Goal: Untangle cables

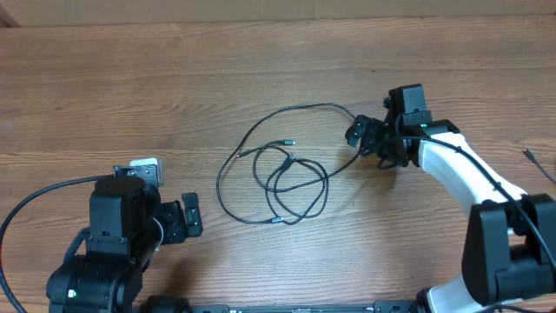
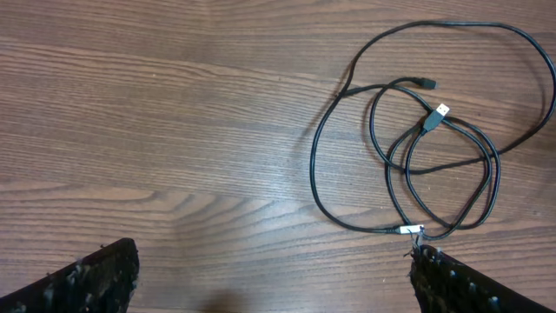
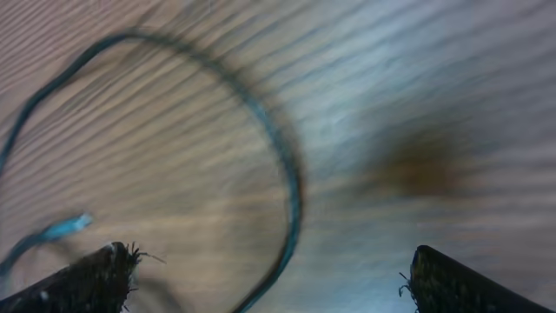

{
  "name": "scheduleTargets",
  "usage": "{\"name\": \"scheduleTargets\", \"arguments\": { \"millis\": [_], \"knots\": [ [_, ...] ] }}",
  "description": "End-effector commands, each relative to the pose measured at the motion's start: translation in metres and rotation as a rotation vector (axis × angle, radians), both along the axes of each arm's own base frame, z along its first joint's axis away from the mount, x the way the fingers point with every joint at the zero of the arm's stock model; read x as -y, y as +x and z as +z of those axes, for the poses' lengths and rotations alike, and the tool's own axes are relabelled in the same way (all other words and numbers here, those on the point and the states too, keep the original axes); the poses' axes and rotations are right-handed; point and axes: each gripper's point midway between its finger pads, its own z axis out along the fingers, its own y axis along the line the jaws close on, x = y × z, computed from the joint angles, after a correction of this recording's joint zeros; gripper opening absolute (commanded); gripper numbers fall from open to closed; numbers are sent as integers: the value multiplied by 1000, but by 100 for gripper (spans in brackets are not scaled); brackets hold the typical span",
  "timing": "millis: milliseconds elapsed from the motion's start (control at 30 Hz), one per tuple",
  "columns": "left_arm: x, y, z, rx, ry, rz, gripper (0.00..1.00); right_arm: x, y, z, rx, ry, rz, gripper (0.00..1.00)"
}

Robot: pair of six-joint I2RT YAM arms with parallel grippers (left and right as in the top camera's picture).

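Next, my right gripper moves down onto the big loop's bend (image 1: 359,150) (image 3: 292,217) and closes its open fingers around that piece of the cord, which still lies on the table below them.
The cables (image 1: 291,165) are thin black cords lying in overlapping loops at the middle of the wooden table, with small plug ends showing. My left gripper (image 1: 187,217) is open at the front left, well short of the tangle. In the left wrist view the loops (image 2: 433,120) lie ahead and to the right, and one plug end rests close to my right finger (image 2: 469,287). My right gripper (image 1: 360,132) is open at the right end of the big loop. In the blurred right wrist view a strand (image 3: 291,187) curves down between the wide-apart fingers (image 3: 460,283).
Another thin cable end (image 1: 534,161) shows at the table's right edge. The left arm's thick black cable (image 1: 35,204) sweeps along the front left. A dark rail (image 1: 295,306) runs along the front edge.
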Motion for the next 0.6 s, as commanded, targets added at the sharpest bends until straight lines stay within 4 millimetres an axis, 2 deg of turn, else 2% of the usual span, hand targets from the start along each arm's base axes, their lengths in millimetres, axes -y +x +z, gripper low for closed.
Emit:
{"name": "scheduleTargets", "arguments": {
  "millis": [0, 167, 267, 333, 433, 533, 567],
  "knots": [
    [0, 1, 2, 7, -2, 10, 100, 21, 7, -18, 5, -116, -47, 100],
    [0, 1, 2, 7, -2, 10, 99, 15, 17, -36, 23, -126, 29, 100],
    [0, 1, 2, 7, -2, 10, 100, 14, 19, -46, 16, -121, 32, 94],
    [0, 1, 2, 7, -2, 10, 100, 8, 20, -48, 16, -92, 44, 84],
    [0, 1, 2, 7, -2, 10, 100, -3, 22, -49, 22, -35, 69, 64],
    [0, 1, 2, 7, -2, 10, 100, -5, 25, -51, 33, -29, 74, 50],
    [0, 1, 2, 7, -2, 10, 100, -6, 27, -52, 38, -29, 76, 49]
  ]
}}
